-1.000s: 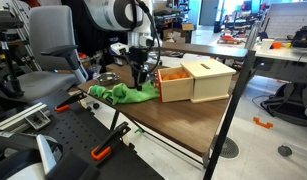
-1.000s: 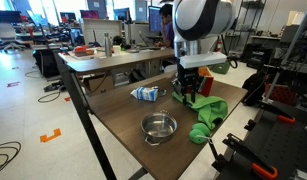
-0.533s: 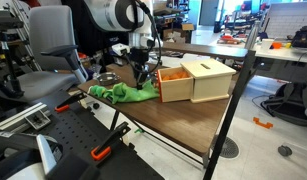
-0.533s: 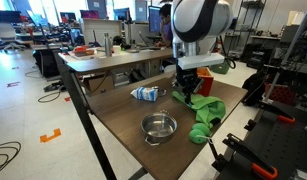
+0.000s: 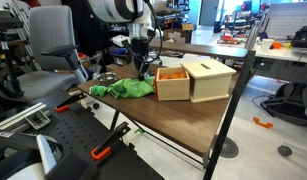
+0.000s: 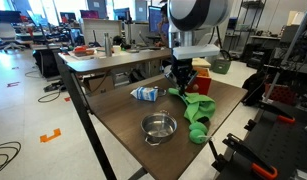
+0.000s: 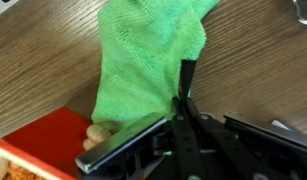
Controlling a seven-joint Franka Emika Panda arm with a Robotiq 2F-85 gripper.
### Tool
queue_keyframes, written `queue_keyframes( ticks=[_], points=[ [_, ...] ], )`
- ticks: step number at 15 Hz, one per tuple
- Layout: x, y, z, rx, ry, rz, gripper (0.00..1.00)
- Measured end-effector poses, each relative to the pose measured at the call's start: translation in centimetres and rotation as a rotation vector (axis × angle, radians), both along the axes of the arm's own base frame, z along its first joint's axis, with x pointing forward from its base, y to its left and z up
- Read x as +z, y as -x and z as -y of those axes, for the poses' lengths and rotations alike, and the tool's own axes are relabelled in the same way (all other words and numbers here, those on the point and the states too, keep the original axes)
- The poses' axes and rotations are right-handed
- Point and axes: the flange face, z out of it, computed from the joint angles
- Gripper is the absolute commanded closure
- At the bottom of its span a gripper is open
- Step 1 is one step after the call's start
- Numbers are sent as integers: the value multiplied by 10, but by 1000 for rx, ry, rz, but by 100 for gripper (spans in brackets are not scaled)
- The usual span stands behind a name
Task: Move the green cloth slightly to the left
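My gripper rises next, carries the pinched end away from the wooden box it sits beside, then lowers onto the cloth's middle and releases it.
The green cloth lies crumpled on the wooden table, just beside the wooden box. It also shows in the other exterior view, stretched out toward the table's near edge. My gripper stands over the cloth's end nearest the box and is shut on a pinch of it. In the wrist view the two fingers are pressed together on the edge of the cloth, which spreads away across the table.
The wooden box holds orange items, and its red-orange corner shows in the wrist view. A metal bowl sits near the table's front edge. A white and blue packet lies beyond it. The table edge is close.
My gripper has closed on the cloth's end and risen a little. The cloth is now held between the fingers. The bowl and packet have not moved, but the box's drawer has shifted slightly.
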Motion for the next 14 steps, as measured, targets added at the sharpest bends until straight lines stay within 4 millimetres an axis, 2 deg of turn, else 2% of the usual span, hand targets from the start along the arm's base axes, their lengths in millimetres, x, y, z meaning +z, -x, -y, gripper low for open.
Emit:
queue_keyframes(
  ticks=[7,10,14],
  points=[
    [59,-10,-26,39,-25,92,99],
    [71,-12,-28,43,-31,111,99],
    [76,-11,-26,61,-34,115,99]
  ],
)
